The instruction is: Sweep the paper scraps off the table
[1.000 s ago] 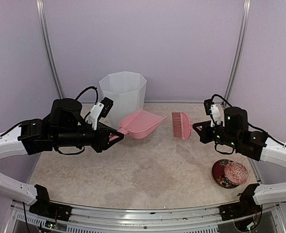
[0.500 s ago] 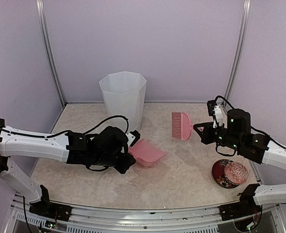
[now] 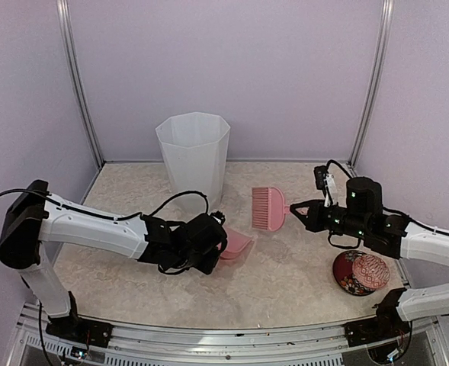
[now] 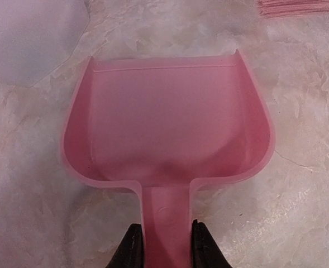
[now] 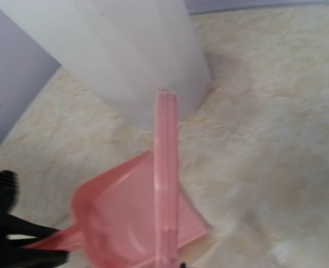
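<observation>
Next, my right gripper moves down across to the empty dustpan [image 3: 235, 244] and releases the brush [image 3: 268, 208], as the dustpan lies below it, to its left in the top view.
My left gripper [image 3: 215, 245] is shut on the handle of the pink dustpan [image 3: 236, 244], which lies low on the table [image 3: 285, 293] in front of the white bin. In the left wrist view the dustpan [image 4: 167, 123] is empty, and its handle sits between my black fingertips [image 4: 132, 249]. My right gripper [image 3: 300, 210] is shut on the handle of the pink brush [image 3: 268, 208], held just right of and behind the pan. The right wrist view shows the brush [image 5: 166, 178] edge-on over the dustpan [image 5: 125, 220]. The paper scraps are out of view.
A tall white bin [image 3: 194, 149] stands at the back, just behind the pan. A round red patterned dish [image 3: 360, 272] sits near the front right, under my right arm. Pale lilac walls ring the table, and a metal rail runs along its front.
My left arm swung the dustpan down from beside the bin onto the table, nearer and to the right. My right gripper carried the brush left and lower, toward the pan.
</observation>
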`<state>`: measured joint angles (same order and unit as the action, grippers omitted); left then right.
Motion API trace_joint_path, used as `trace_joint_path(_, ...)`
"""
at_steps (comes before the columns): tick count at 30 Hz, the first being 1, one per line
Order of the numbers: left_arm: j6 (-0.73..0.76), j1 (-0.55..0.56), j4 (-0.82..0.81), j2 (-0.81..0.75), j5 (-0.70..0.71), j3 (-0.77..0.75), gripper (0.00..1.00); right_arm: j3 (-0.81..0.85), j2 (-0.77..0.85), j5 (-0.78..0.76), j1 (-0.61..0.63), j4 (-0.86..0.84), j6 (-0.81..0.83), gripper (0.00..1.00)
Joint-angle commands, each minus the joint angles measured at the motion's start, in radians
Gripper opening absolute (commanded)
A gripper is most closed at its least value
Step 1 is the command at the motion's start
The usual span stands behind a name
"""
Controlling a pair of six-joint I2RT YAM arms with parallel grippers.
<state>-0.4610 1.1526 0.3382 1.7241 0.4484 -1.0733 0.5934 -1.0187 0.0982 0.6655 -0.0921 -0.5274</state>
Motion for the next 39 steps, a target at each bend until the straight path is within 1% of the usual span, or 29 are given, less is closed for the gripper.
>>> trace_joint_path(1, -0.064, 0.004, -0.057, 0.062, 0.051, -0.048, 0.05, -0.032, -0.033, 0.078, -0.009, -0.158, -0.094, 0.0)
trace_joint_path(4, -0.085, 0.002, -0.058, 0.115, 0.046, -0.072, 0.12, -0.04, -0.072, 0.107, -0.008, -0.201, -0.14, 0.0)
trace_joint_path(5, -0.093, 0.001, -0.054, 0.128, 0.043, -0.08, 0.18, -0.041, -0.085, 0.116, -0.009, -0.208, -0.151, 0.0)
trace_joint_path(6, -0.104, 0.001, -0.045, 0.137, 0.044, -0.087, 0.28, -0.043, -0.097, 0.127, -0.009, -0.217, -0.161, 0.0)
trace_joint_path(8, -0.115, 0.0, -0.04, 0.135, 0.041, -0.088, 0.51, -0.046, -0.117, 0.146, -0.009, -0.239, -0.179, 0.0)
trace_joint_path(9, -0.118, 0.0, -0.044, 0.124, 0.04, -0.08, 0.6, -0.049, -0.126, 0.155, -0.009, -0.252, -0.197, 0.0)
trace_joint_path(13, -0.118, -0.006, -0.104, 0.05, 0.028, -0.031, 0.82, -0.068, -0.174, 0.188, -0.007, -0.334, -0.248, 0.0)
trace_joint_path(15, -0.119, -0.01, -0.12, 0.002, 0.031, -0.017, 0.89, -0.066, -0.206, 0.196, -0.007, -0.354, -0.272, 0.0)
trace_joint_path(16, -0.12, -0.012, -0.125, -0.012, 0.036, -0.01, 0.94, -0.068, -0.222, 0.2, -0.007, -0.373, -0.292, 0.0)
trace_joint_path(18, -0.119, -0.019, -0.136, -0.07, 0.032, 0.002, 0.97, -0.073, -0.264, 0.224, -0.006, -0.426, -0.336, 0.0)
trace_joint_path(21, -0.122, -0.038, -0.149, -0.15, 0.02, 0.019, 0.99, -0.07, -0.334, 0.244, 0.001, -0.511, -0.397, 0.0)
trace_joint_path(27, -0.11, -0.097, -0.169, -0.308, -0.037, 0.051, 0.99, -0.067, -0.5, 0.247, 0.032, -0.667, -0.527, 0.0)
trace_joint_path(31, -0.101, -0.132, -0.172, -0.389, -0.041, 0.085, 0.99, -0.068, -0.592, 0.259, 0.032, -0.754, -0.586, 0.0)
trace_joint_path(32, -0.102, -0.14, -0.175, -0.407, -0.044, 0.099, 0.99, -0.067, -0.61, 0.257, 0.032, -0.762, -0.596, 0.02)
trace_joint_path(36, -0.123, -0.199, -0.196, -0.474, -0.103, 0.162, 0.99, -0.077, -0.659, 0.238, 0.031, -0.798, -0.623, 0.26)
trace_joint_path(39, -0.134, -0.223, -0.205, -0.51, -0.122, 0.202, 0.99, -0.085, -0.656, 0.196, 0.029, -0.756, -0.596, 0.4)
